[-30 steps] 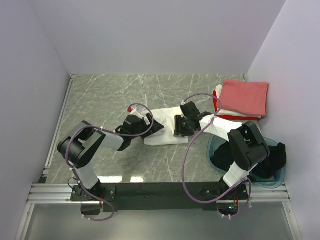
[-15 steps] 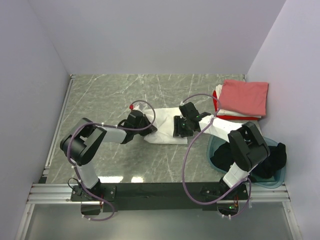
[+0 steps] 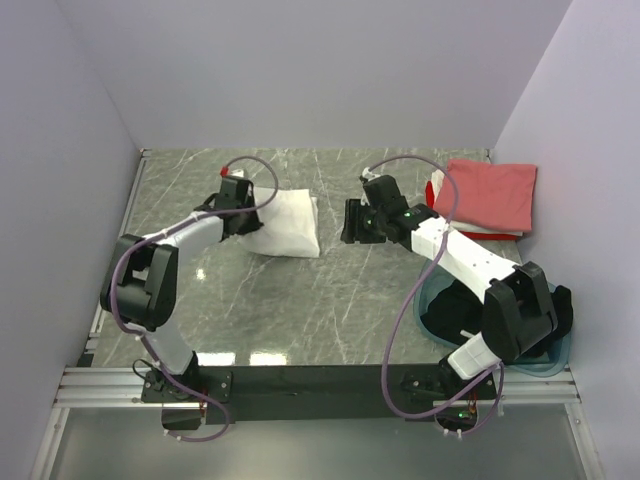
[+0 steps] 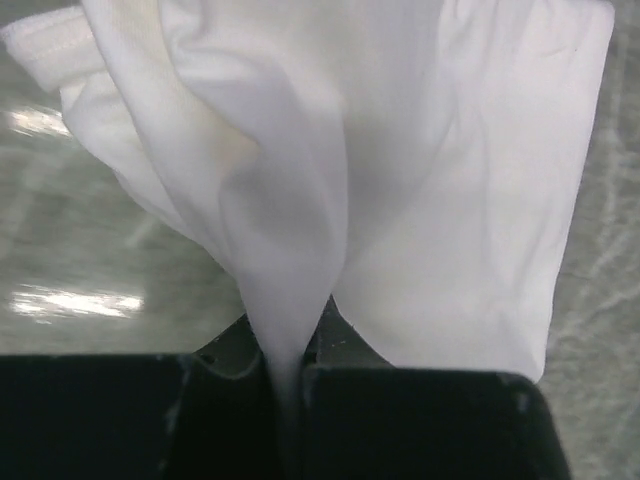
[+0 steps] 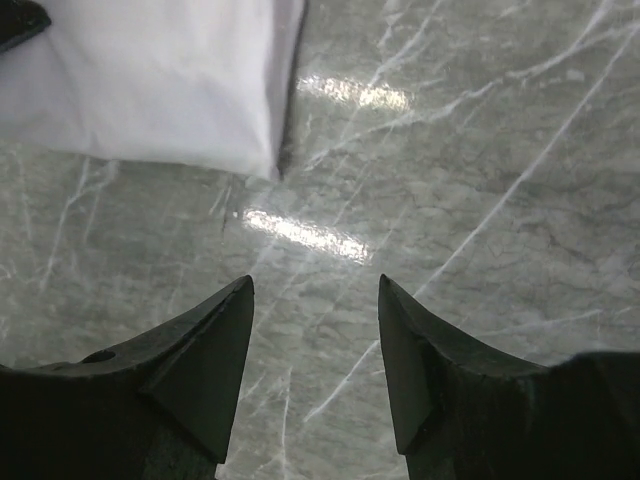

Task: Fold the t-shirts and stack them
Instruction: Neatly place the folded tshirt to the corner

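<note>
I will next drag the t-shirt outward and to the left in the top view with my left gripper and let go of it at the back corner of the table, because that corner is bare.
A folded white t-shirt (image 3: 285, 224) lies on the marble table, left of centre. My left gripper (image 3: 243, 212) is shut on its left edge; in the left wrist view the white cloth (image 4: 400, 180) runs down into the pinched jaws of the left gripper (image 4: 285, 375). My right gripper (image 3: 350, 222) hangs open just right of the shirt, over bare marble, holding nothing; the right wrist view has the right gripper (image 5: 315, 290) and the shirt's corner (image 5: 150, 90). A salmon-pink t-shirt (image 3: 490, 195) tops a stack with red and white ones at the back right. A black t-shirt (image 3: 520, 320) sits in the tub.
The translucent teal tub (image 3: 436, 287) stands at the front right by the right arm's base. Grey walls close the table at the back and both sides. A metal rail (image 3: 300, 380) runs along the near edge.
The left gripper closed on the white t-shirt and carried it back and to the left. The right gripper, already open, rose and now hangs beside it.
</note>
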Tool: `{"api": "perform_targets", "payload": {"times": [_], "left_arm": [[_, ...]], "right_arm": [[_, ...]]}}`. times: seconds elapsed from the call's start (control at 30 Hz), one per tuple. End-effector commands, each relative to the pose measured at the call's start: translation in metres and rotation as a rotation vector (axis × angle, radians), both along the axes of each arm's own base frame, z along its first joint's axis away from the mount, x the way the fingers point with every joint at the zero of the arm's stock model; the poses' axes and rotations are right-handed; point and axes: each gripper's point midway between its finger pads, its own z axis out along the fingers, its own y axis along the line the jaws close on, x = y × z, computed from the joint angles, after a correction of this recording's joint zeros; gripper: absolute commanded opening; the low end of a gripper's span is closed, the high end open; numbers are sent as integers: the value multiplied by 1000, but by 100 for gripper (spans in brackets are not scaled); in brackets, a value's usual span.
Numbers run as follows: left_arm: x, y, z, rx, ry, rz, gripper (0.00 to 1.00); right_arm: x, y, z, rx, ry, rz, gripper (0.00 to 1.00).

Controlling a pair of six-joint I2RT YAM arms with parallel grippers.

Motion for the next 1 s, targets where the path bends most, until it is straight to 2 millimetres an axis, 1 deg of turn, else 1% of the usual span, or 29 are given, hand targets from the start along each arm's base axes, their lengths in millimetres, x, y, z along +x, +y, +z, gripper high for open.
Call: {"api": "perform_targets", "payload": {"times": [0.0, 0.03, 0.07, 0.1, 0.17, 0.2, 0.27, 0.3, 0.33, 0.37, 0.4, 0.43, 0.5, 0.53, 0.57, 0.6, 0.63, 0.7, 0.73, 0.77, 0.8, 0.83, 0.87, 0.97], "left_arm": [[12, 44, 9, 161, -1, -21, 0], [12, 54, 7, 196, 17, -8, 0], [16, 69, 3, 231, 32, -1, 0], [25, 77, 10, 248, 22, 13, 0], [30, 100, 8, 299, 46, 45, 0], [39, 104, 8, 312, 46, 47, 0], [45, 120, 5, 371, 68, 42, 0], [56, 123, 4, 387, 73, 34, 0], [60, 132, 3, 402, 82, 31, 0], [62, 134, 0, 409, 95, -11, 0], [69, 138, 0, 407, 95, -21, 0], [71, 152, -1, 411, 103, -21, 0], [78, 161, -1, 386, 101, -28, 0], [78, 169, -3, 379, 106, -26, 0], [80, 183, -6, 379, 108, -13, 0], [80, 188, -9, 375, 109, -15, 0], [80, 199, -11, 391, 113, -18, 0], [80, 210, -21, 430, 134, -38, 0], [80, 221, -24, 451, 144, -44, 0], [80, 226, -31, 461, 159, -47, 0], [80, 230, -34, 467, 165, -53, 0], [80, 240, -36, 479, 169, -52, 0], [79, 244, -40, 482, 175, -54, 0], [83, 259, -45, 499, 163, -50, 0]], "right_arm": [[5, 3, 24, 15, -54, 33, 60], [7, 3, 27, 20, -59, 34, 60], [8, 4, 27, 26, -60, 38, 60], [7, 5, 28, 31, -63, 43, 60], [9, 6, 29, 48, -70, 54, 60], [8, 8, 32, 63, -74, 64, 60], [7, 8, 33, 69, -81, 76, 60], [8, 5, 35, 74, -85, 72, 60], [7, 5, 34, 77, -88, 76, 60], [7, 3, 35, 84, -92, 78, 61], [5, 3, 38, 103, -96, 85, 61], [5, 3, 37, 114, -99, 90, 61], [4, 2, 39, 128, -108, 97, 61], [4, 0, 38, 134, -106, 98, 61], [3, -1, 38, 135, -108, 102, 61], [3, -2, 38, 138, -107, 100, 61], [4, -4, 36, 136, -105, 99, 61], [3, -6, 35, 140, -105, 101, 61], [3, -5, 36, 148, -108, 105, 61], [2, -5, 38, 161, -109, 111, 61], [1, -5, 39, 165, -112, 113, 61], [1, -5, 39, 169, -113, 115, 61], [1, -5, 41, 176, -117, 118, 61], [1, -4, 44, 188, -120, 123, 61]]}}
